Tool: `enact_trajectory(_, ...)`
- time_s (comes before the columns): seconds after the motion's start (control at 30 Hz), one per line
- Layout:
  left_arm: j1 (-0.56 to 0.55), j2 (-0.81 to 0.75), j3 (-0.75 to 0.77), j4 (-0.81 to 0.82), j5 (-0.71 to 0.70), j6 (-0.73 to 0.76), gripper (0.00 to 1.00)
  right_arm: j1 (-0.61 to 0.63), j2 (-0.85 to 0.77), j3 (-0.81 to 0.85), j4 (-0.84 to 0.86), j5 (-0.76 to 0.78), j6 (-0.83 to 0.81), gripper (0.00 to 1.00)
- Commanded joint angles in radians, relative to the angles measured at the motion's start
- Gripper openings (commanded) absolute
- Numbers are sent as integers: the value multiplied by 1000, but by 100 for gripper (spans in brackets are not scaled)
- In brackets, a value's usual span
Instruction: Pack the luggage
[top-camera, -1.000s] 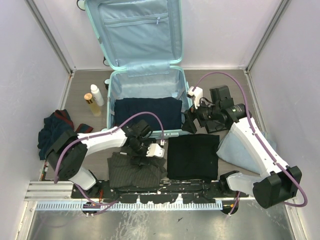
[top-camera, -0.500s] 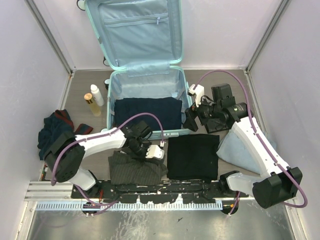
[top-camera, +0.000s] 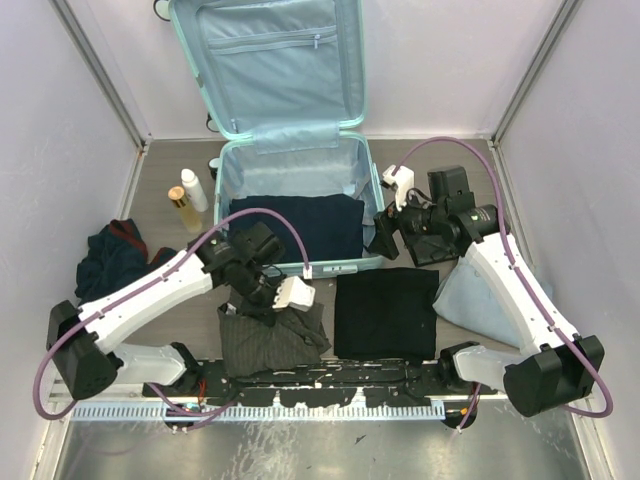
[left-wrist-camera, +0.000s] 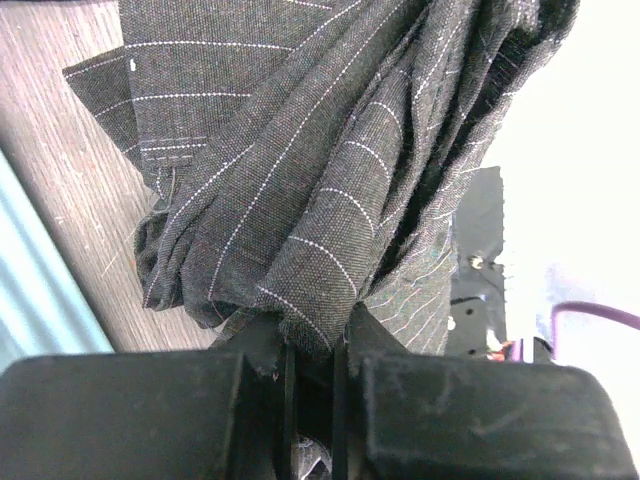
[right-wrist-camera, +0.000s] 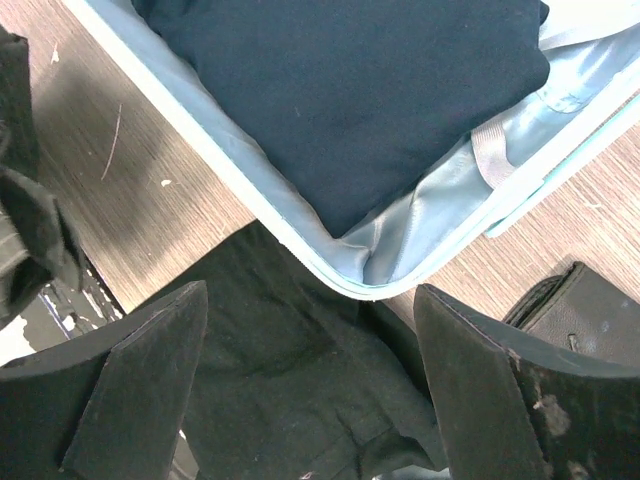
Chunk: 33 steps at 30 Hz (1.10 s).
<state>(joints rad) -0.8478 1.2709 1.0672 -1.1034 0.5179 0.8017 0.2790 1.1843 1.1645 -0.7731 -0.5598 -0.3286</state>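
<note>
My left gripper should next lift outward past the luggage's near rim, go down and release over the folded navy garment (top-camera: 295, 225), because that lies outward of the gripper.
The luggage (top-camera: 345, 267) lies open at the back centre, its lid leaning on the rear wall. A folded navy garment (top-camera: 295, 225) fills its base. My left gripper (top-camera: 258, 300) is shut on a bunched edge of a dark pinstriped garment (top-camera: 270, 335), which hangs from the jaws (left-wrist-camera: 312, 340) clear of the table in front of the case. Over the luggage's near right corner (right-wrist-camera: 300, 245), my right gripper (top-camera: 382, 235) hovers open with nothing between its fingers. A folded black garment (top-camera: 385, 312) lies flat below that gripper (right-wrist-camera: 310, 340).
A white bottle (top-camera: 192, 188) and an amber bottle (top-camera: 181, 208) stand left of the case. A crumpled blue and red garment (top-camera: 110, 255) lies at the far left, a pale blue cloth (top-camera: 465, 300) at the right. White walls close in both sides.
My left gripper closed on the pinstriped garment and raised its edge, bunching the cloth, while the arm swung out to the left. The right gripper drifted slightly right and stayed open.
</note>
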Motion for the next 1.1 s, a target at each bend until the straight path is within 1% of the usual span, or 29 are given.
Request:
enact_trajectory(0.0, 38, -48, 144, -210, 82, -35, 0, -9, -32, 13, 48, -21, 28, 88)
enact_trajectory(0.13, 125, 6, 296, -264, 149, -135, 0, -22, -31, 13, 54, -26, 38, 88)
enact_trajectory(0.23, 201, 86, 438, -279, 242, -270, 0, -28, -27, 16, 56, -32, 48, 88)
enact_trajectory(0.3, 246, 131, 516, -278, 293, -334, 0, -33, -22, 19, 60, -37, 57, 88)
enact_trajectory(0.37, 278, 174, 593, -283, 299, -358, 0, -39, -21, 24, 63, -41, 63, 88)
enact_trajectory(0.43, 321, 245, 697, -330, 294, -335, 0, -43, -20, 29, 63, -41, 66, 88)
enact_trajectory(0.5, 377, 326, 823, -418, 295, -270, 0, -48, -21, 30, 59, -39, 66, 88)
enact_trajectory(0.57, 446, 408, 973, -514, 267, -182, 0, -52, -24, 32, 55, -37, 65, 88)
enact_trajectory(0.63, 492, 490, 1137, -590, 219, -100, 0, -55, -29, 29, 52, -37, 66, 88)
enact_trajectory(0.7, 518, 577, 1312, -657, 173, -21, 0, -57, -31, 25, 52, -39, 66, 88)
enact_trajectory(0.77, 520, 634, 1421, -673, 92, 46, 0, -59, -30, 21, 52, -38, 64, 88)
enact_trajectory(0.83, 517, 649, 1436, -672, 28, 176, 0, -60, -26, 24, 52, -36, 62, 88)
enact_trajectory(0.93, 506, 657, 1417, -665, -54, 323, 0, -62, -22, 25, 52, -34, 61, 88)
enact_trajectory(1.07, 472, 659, 1325, -673, -110, 489, 0, -64, -21, 19, 55, -34, 59, 88)
